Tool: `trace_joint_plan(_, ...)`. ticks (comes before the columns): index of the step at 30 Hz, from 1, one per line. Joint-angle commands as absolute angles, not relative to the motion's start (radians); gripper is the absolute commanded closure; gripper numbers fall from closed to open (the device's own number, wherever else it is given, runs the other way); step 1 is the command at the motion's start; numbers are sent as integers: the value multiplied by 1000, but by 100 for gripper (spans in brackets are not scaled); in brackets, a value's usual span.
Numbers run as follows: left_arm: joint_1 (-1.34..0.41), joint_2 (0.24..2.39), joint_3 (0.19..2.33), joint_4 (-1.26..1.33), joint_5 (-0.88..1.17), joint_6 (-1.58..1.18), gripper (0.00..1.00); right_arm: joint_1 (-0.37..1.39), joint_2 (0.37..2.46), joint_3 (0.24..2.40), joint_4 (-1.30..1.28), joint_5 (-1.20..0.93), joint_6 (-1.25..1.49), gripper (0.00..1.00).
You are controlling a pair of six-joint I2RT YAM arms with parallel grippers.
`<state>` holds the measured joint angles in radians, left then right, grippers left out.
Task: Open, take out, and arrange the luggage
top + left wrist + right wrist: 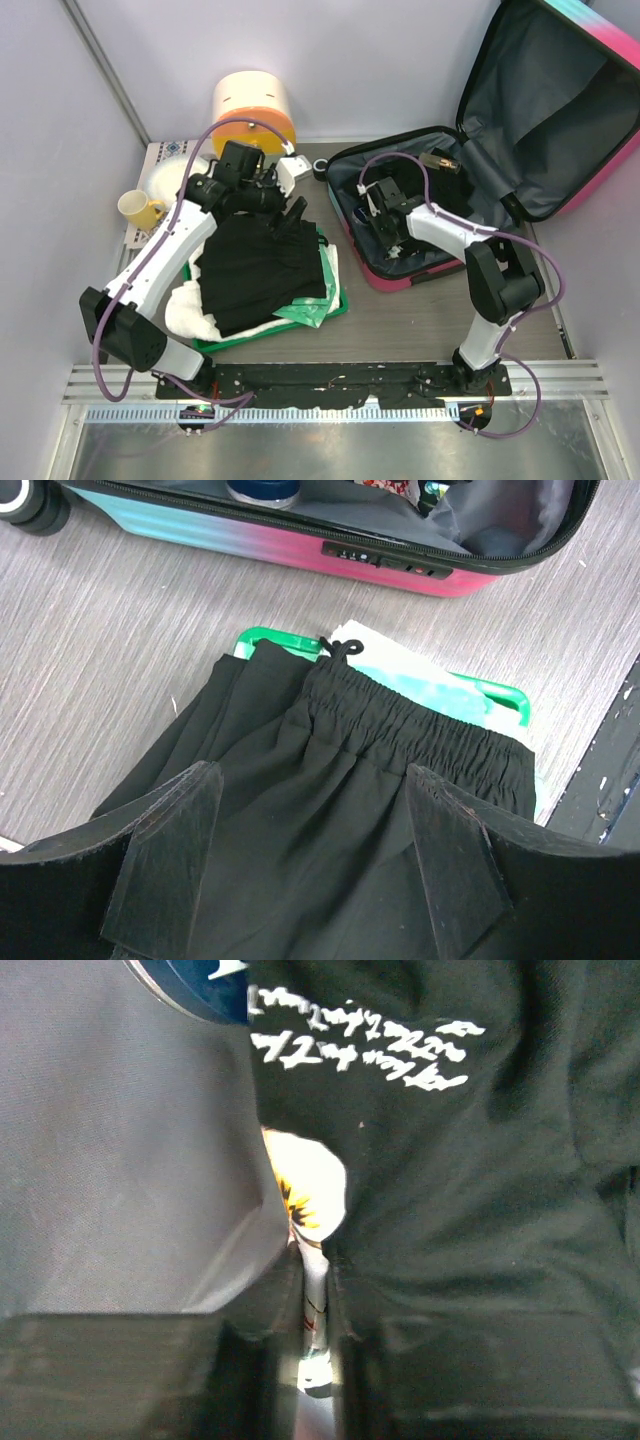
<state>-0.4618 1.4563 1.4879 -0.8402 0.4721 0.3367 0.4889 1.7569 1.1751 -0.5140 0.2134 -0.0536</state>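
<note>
The black garment is to the right of my left gripper in the top view, so I will move across the luggage rim onto the black garment's end by the blue object [392, 176].
The pink and turquoise luggage [400, 283] lies open at the right, its lid [545, 120] propped up showing grey lining. Its side also shows in the left wrist view [250, 540]. My right gripper [378, 222] reaches inside it. In the right wrist view my right gripper [318, 1280] is shut on a thin white and yellow printed item [305, 1180], between grey lining [120, 1160] and a black garment with white script [450, 1160]. My left gripper [293, 215] is open and empty just above black shorts [330, 780] lying on the green tray [262, 638].
A round cream-and-orange box [252, 105] stands at the back. A yellow mug [140, 210] and white plate [175, 175] sit at the far left. White cloth [190, 305] spills from the tray's left. A dark blue round object [200, 985] lies in the suitcase.
</note>
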Motion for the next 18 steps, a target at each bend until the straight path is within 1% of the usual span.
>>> trace_joint_plan(1,-477,1466,1540,-766,500,325,22,448,1712,1258,-564,118,-145,98)
trace_joint_plan(4,-477,1491,1548,-735,496,367,22,384,1658,1318,-623,14,-219,99)
trace_joint_plan(5,-477,1499,1560,-706,488,377,22,370,1645,1344,-646,-56,-257,99)
trace_joint_plan(8,-477,1549,1607,-639,494,394,21,312,1582,1387,-692,-127,-360,99)
trace_joint_plan(14,-494,1684,1692,-456,557,414,21,218,1497,1448,-775,-221,-521,99)
trace_joint_plan(18,-537,1759,1687,-306,539,408,21,166,1477,1499,-818,-276,-543,99)
